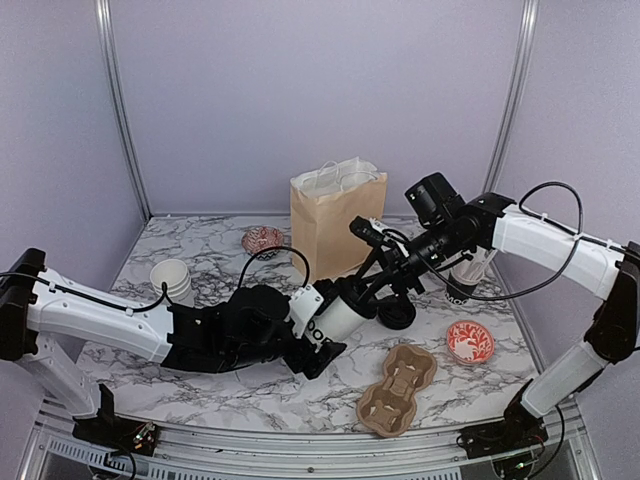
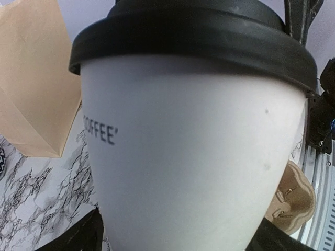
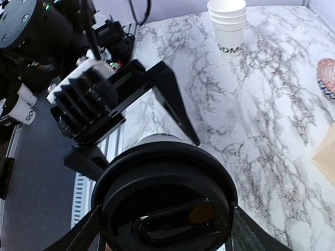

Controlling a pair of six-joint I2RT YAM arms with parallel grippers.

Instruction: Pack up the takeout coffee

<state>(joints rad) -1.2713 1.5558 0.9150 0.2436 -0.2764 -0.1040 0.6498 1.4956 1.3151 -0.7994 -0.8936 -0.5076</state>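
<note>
I will turn the cup upright with my right gripper next, because the cup hangs tilted. I will carry it to the right in the top view, down behind the loose black lid.
A takeout coffee cup (image 1: 343,318), white with a black lid, hangs tilted over the middle of the table between both arms. My left gripper (image 1: 318,347) stands around its lower body; in the left wrist view the cup (image 2: 193,157) fills the frame, and a sliver of marble shows between the left finger (image 2: 78,235) and the cup wall. My right gripper (image 1: 375,295) is on the lid end; its fingers (image 3: 91,230) press both sides of the black lid (image 3: 165,198). A second white cup (image 1: 465,275) stands behind the right arm, its top hidden.
A brown paper bag (image 1: 335,225) stands open at the back centre. A cardboard cup carrier (image 1: 397,390) lies at the front. A loose black lid (image 1: 398,317), two red-patterned bowls (image 1: 470,342) (image 1: 263,240) and a stack of white cups (image 1: 172,280) lie around.
</note>
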